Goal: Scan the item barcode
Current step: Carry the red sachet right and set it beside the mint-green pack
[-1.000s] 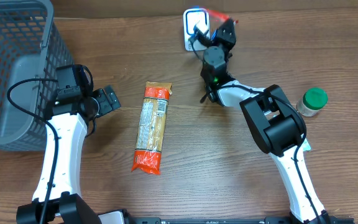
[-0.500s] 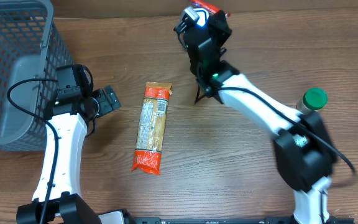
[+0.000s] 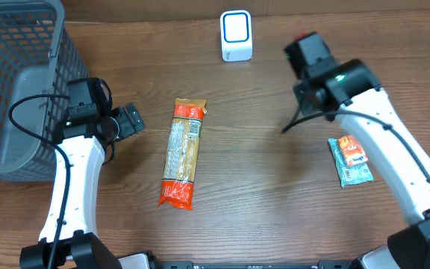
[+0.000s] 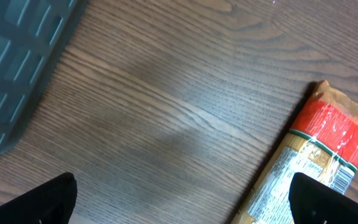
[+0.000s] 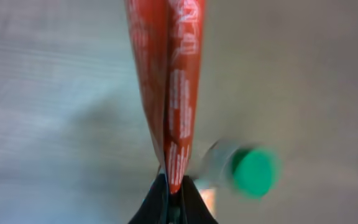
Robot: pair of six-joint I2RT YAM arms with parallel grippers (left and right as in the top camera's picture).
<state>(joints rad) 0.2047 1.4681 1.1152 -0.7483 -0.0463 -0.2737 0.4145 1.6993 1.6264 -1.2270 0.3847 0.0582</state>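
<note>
My right gripper holds the packet and next needs to move back and down to the empty wood beside the teal and orange pack and release it there.
My right gripper (image 5: 174, 186) is shut on the bottom edge of a thin red packet (image 5: 169, 93), which I see edge-on and upright in the right wrist view. From overhead, this gripper (image 3: 305, 43) hangs right of the white barcode scanner (image 3: 236, 35), and only a sliver of the red packet (image 3: 302, 36) shows. My left gripper (image 4: 185, 205) stands open over bare wood, its fingers wide apart, beside the top end of a long pasta pack (image 4: 316, 162). Overhead, the left gripper (image 3: 131, 119) is left of that pack (image 3: 183, 153).
A grey plastic basket (image 3: 13, 82) fills the far left. A teal and orange pack (image 3: 349, 161) lies flat at the right under my right arm. A green-capped bottle (image 5: 250, 171) shows blurred below the held packet; overhead, the arm hides it.
The right arm has swung away from the scanner to the right, carrying the red packet. The teal and orange pack has come into sight. The left arm has not moved.
</note>
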